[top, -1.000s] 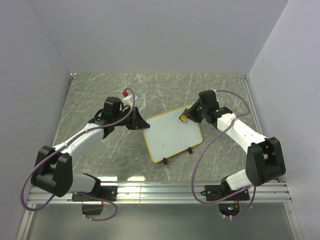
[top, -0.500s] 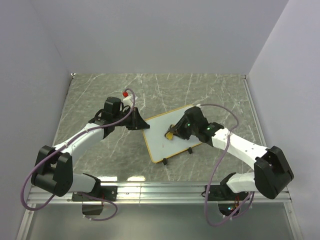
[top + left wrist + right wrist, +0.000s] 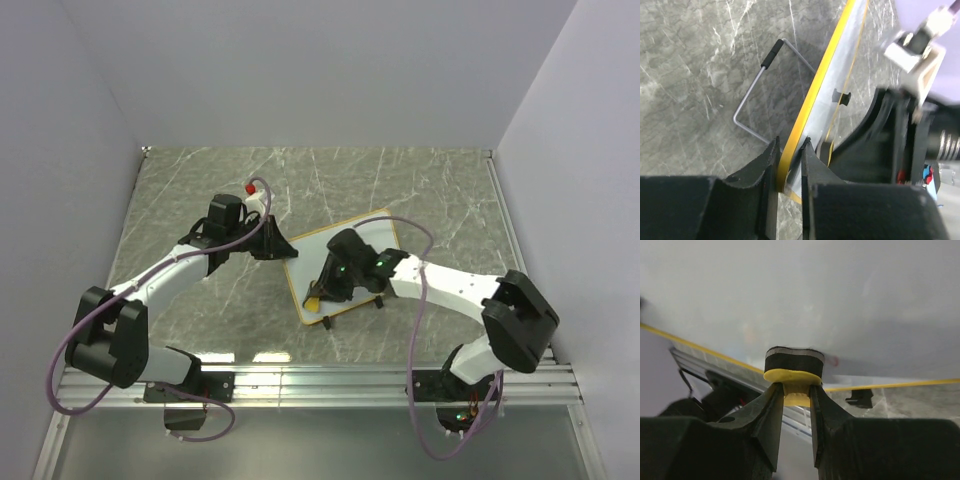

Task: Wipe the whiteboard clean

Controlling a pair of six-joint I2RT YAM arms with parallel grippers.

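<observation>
The right gripper sweeps across the board (image 3: 815, 290) next, then goes down to bare tabletop to its right in the top view and releases, because some red remains.
The whiteboard (image 3: 306, 266), white with a thin yellow frame, lies at an angle in the middle of the table. My left gripper (image 3: 280, 247) is shut on its far left edge; in the left wrist view the jaws (image 3: 789, 150) pinch the yellow frame (image 3: 816, 92). My right gripper (image 3: 318, 292) is shut on the small yellow eraser (image 3: 313, 298) and presses it onto the board near its front left corner. In the right wrist view the eraser (image 3: 793, 369) has its dark pad against the white board (image 3: 815, 290). A faint red mark (image 3: 834, 360) shows beside the pad.
A small red-capped white part is fixed to the left gripper. The board's wire stand (image 3: 747, 107) and black feet (image 3: 379, 301) stick out from its edges. Grey walls close in the left, back and right.
My right gripper has swept the eraser from the board's far right corner across to its front left corner. The left gripper and the board have stayed put.
</observation>
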